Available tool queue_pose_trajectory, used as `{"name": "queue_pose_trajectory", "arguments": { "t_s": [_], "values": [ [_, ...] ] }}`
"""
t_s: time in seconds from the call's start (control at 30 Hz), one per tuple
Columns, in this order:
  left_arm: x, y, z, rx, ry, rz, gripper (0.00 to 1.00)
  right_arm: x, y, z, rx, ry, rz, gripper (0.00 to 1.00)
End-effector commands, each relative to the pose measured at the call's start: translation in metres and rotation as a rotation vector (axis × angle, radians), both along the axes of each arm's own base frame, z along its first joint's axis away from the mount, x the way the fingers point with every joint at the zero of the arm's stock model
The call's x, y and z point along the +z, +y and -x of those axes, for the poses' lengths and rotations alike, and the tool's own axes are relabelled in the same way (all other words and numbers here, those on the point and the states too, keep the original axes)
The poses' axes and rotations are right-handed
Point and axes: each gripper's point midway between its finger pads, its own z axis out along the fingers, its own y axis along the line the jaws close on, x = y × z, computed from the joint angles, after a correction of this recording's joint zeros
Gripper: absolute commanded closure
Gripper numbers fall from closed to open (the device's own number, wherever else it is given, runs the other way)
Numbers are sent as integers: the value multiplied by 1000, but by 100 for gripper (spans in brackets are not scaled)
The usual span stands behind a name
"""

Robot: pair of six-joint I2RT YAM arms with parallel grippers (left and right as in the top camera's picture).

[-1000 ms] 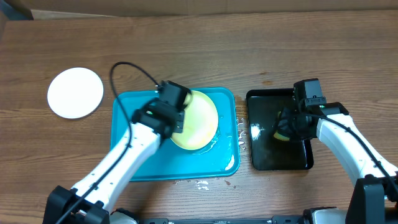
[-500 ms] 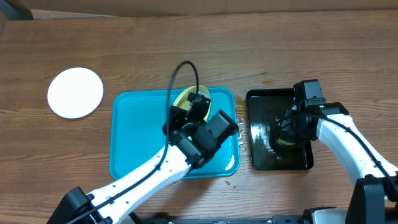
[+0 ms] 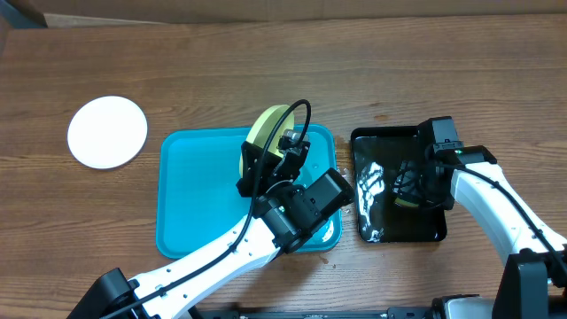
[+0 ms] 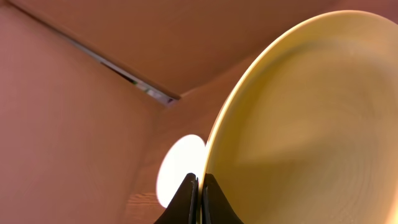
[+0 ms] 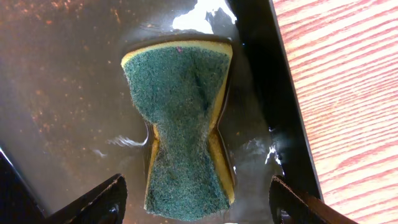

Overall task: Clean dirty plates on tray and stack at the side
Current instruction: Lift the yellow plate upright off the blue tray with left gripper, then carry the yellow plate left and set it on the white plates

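Observation:
The robot's left gripper should go left in the overhead view and then down, tip the upright plate flat and release it onto the white plate (image 3: 107, 131) (image 4: 179, 171), because that one lies uncovered.
A pale yellow-green plate (image 3: 268, 127) stands on edge over the back rim of the turquoise tray (image 3: 199, 204). My left gripper (image 3: 276, 149) is shut on its rim. In the left wrist view the plate (image 4: 305, 118) fills the right side, and the two fingertips (image 4: 199, 186) pinch its edge. A white plate (image 3: 107, 131) lies flat on the table at the left and shows behind the fingers (image 4: 177, 168). My right gripper (image 3: 409, 184) hangs open over the black tray (image 3: 399, 230). Between its fingers (image 5: 106, 199) a green-and-yellow sponge (image 5: 183, 118) lies free in the wet tray.
The black tray (image 5: 74, 74) holds a film of water with brown specks. Water drops lie on the table between the two trays (image 3: 344, 199). A cardboard wall runs along the back of the table (image 3: 283, 9).
My left arm has swung round and tipped the yellow-green plate from lying in the tray to standing on edge. My right gripper has opened and let the sponge go.

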Motion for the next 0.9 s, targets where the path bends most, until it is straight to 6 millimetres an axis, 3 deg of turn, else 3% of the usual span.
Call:
{"name": "queue_pose_trajectory", "arguments": {
  "t_s": [0.0, 0.23, 0.47, 0.57, 0.7, 0.8, 0.87],
  "values": [
    [21, 9, 4, 46, -94, -23, 96, 2, 3, 0, 5, -19, -18, 25],
    [22, 5, 2, 44, -113, 16, 96, -3, 5, 4, 9, -14, -20, 23],
    [9, -3, -2, -1, -53, 74, 96, -24, 4, 6, 2, -45, -24, 23],
    [4, -6, -3, -18, -25, 98, 96, -27, 4, 6, 3, -57, -25, 14],
    [-19, -8, -8, -71, 109, 286, 96, -27, 14, 6, 12, -52, -79, 15],
    [-26, 6, -16, -52, 169, 534, 96, -25, 27, 4, 26, -59, -153, 31],
    [-25, 18, -22, -44, 202, 689, 96, -25, 31, 4, 30, -59, -180, 33]
  ]
}}
